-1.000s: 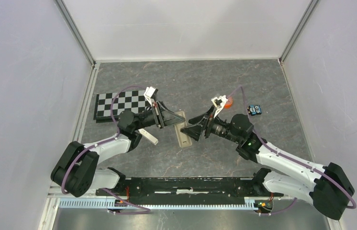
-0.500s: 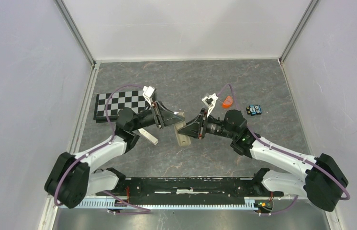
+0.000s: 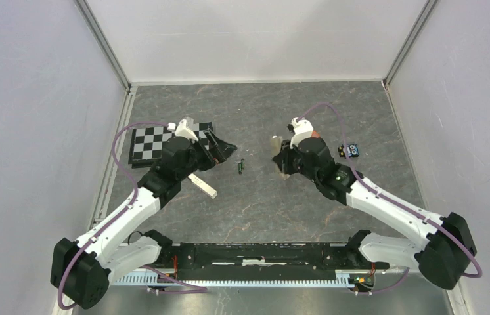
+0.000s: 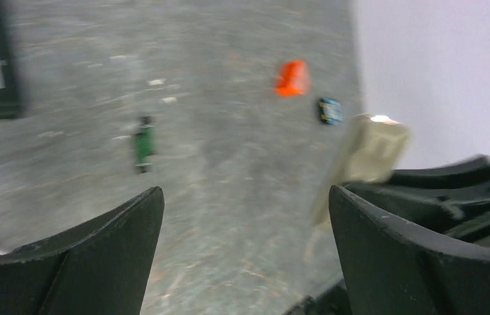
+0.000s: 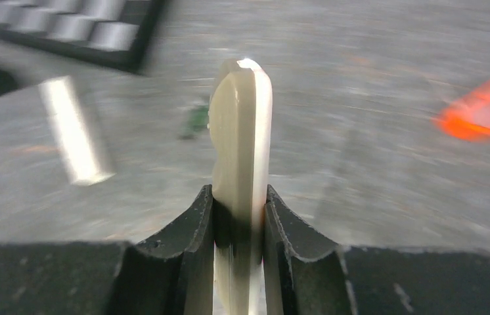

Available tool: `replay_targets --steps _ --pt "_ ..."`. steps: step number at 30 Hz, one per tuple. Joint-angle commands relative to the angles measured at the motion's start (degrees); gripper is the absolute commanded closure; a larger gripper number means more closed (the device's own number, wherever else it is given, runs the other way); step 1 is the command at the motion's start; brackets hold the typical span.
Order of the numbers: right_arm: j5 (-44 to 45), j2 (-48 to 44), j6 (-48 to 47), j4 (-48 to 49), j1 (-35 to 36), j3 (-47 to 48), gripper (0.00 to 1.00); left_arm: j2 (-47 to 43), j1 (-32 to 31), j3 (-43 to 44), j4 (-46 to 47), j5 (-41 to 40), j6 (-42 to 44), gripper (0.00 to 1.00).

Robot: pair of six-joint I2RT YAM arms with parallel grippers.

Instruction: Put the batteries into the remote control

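Observation:
The right gripper will next move the remote control (image 5: 242, 144) down to the right in the top view and turn it flat near the small blue and black object, where the table is empty.
The tan-grey remote control (image 5: 242, 144) stands on edge, clamped between the fingers of my right gripper (image 5: 240, 197), which is shut on it. In the top view the remote (image 3: 275, 141) sticks out of the right gripper (image 3: 283, 159) at mid-table. Two small dark batteries with green markings (image 3: 241, 166) lie side by side on the table between the two arms; they also show (image 4: 143, 143) in the left wrist view and the right wrist view. My left gripper (image 3: 224, 149) hangs left of the batteries, jaws wide open and empty (image 4: 245, 249).
A white strip (image 3: 203, 186) lies under the left arm. A checkerboard (image 3: 154, 143) sits at the back left. An orange object (image 4: 293, 77) and a small blue-black object (image 3: 349, 151) lie behind the right arm. Grey walls close in both sides.
The left gripper opened, let go of the remote and drew back left. The right gripper closed on the remote and carried it right, on edge. Two batteries now lie where the remote was.

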Motion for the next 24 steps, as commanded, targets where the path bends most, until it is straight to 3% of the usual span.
replay_targets --steps 1,7,14,16,21,24 --pt "31.30 4.93 -6.77 -20.78 -4.62 5.11 0.91 -1.96 0.66 2.77 -21.37 -20.33 3.65 0.00" --pt "42.36 12.93 -7.20 -27.06 -13.09 3.40 0.92 -4.18 0.84 0.16 -22.56 -20.86 2.80 0.00" --pt "44.37 20.75 -8.73 -28.30 -16.85 2.06 0.92 -3.80 0.93 0.21 -21.85 -17.38 4.37 0.00" --pt "43.10 22.49 -8.92 -28.20 -16.85 2.04 0.89 -3.65 0.93 0.34 -21.85 -16.93 4.39 0.00" --pt "41.04 24.32 -9.60 -27.64 -16.82 1.79 0.70 -3.57 0.91 0.53 -21.92 -16.72 4.56 0.00" --pt "38.72 24.11 -10.39 -26.53 -16.88 1.36 0.66 -3.40 0.96 0.79 -22.26 -16.80 4.82 0.00"
